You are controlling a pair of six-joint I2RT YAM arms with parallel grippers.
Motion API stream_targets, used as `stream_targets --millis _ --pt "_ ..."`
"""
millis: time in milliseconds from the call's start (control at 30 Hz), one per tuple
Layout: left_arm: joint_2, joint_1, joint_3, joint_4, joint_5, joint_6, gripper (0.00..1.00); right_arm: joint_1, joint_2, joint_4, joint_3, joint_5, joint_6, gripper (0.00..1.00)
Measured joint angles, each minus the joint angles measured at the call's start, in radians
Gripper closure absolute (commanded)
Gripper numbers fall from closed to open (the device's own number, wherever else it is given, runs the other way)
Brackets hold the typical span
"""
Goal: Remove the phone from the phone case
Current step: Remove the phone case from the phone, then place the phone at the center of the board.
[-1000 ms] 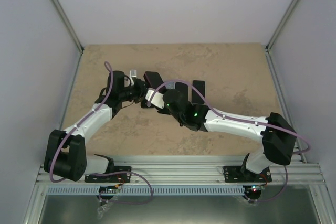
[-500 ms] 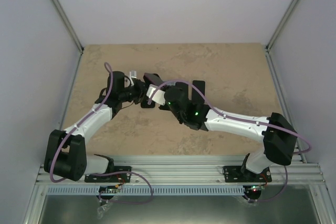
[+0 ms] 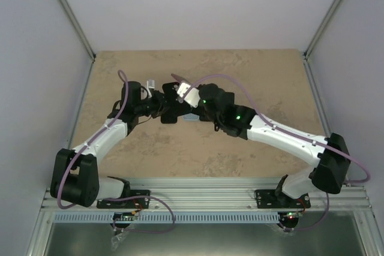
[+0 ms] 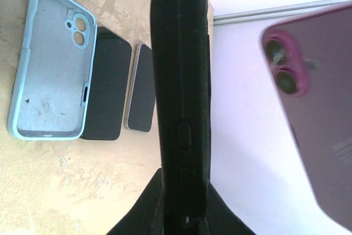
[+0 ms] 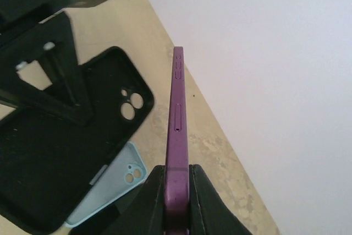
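Note:
The robot's right gripper should go down to the right in the top view, onto the tabletop (image 3: pixel 242 99) beside the silver-edged phone, and let go of the purple phone there, because its case is empty.
A black phone case (image 4: pixel 181 97) stands edge-on, with my left gripper (image 4: pixel 181 191) shut on its lower end. From the right wrist view the case (image 5: pixel 49 158) looks empty, light showing through its camera cut-out. A purple phone (image 5: pixel 177 130) is held edge-on by my right gripper (image 5: pixel 177 191), shut on its lower end, clear of the case. The phone's back and two lenses (image 4: pixel 319 108) hang to the right of the case. From above, both grippers meet mid-table: left gripper (image 3: pixel 162 105) with the case (image 3: pixel 171 112), right gripper (image 3: pixel 195 95) with the phone (image 3: pixel 185 91).
An empty light blue case (image 4: pixel 49 81) lies open side up on the table, also seen below the held phone (image 5: pixel 113 185) and under the arms (image 3: pixel 191 118). Beside it lie a black phone (image 4: pixel 107 86) and a silver-edged phone (image 4: pixel 142 89). White walls enclose the table.
My right gripper shut on the phone and drew it out of the black case, moving up and toward the far side. The left gripper kept hold of the case.

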Motion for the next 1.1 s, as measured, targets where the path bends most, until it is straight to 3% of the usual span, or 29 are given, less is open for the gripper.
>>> stream_targets --millis 333,567,867,1100 --pt "0.0 0.01 0.0 -0.013 -0.014 0.037 1.0 -0.171 -0.129 -0.093 0.001 -0.111 0.044 0.99" --pt "0.001 0.016 0.016 -0.043 -0.024 0.067 1.0 -0.354 -0.266 -0.141 -0.139 -0.19 0.012 0.99" --pt "0.005 0.016 0.031 -0.053 -0.027 0.081 1.0 -0.613 -0.333 -0.159 -0.341 -0.284 -0.145 0.99" --pt "0.008 0.019 0.047 -0.066 -0.027 0.092 1.0 -0.631 -0.317 -0.072 -0.48 -0.249 -0.305 0.99"
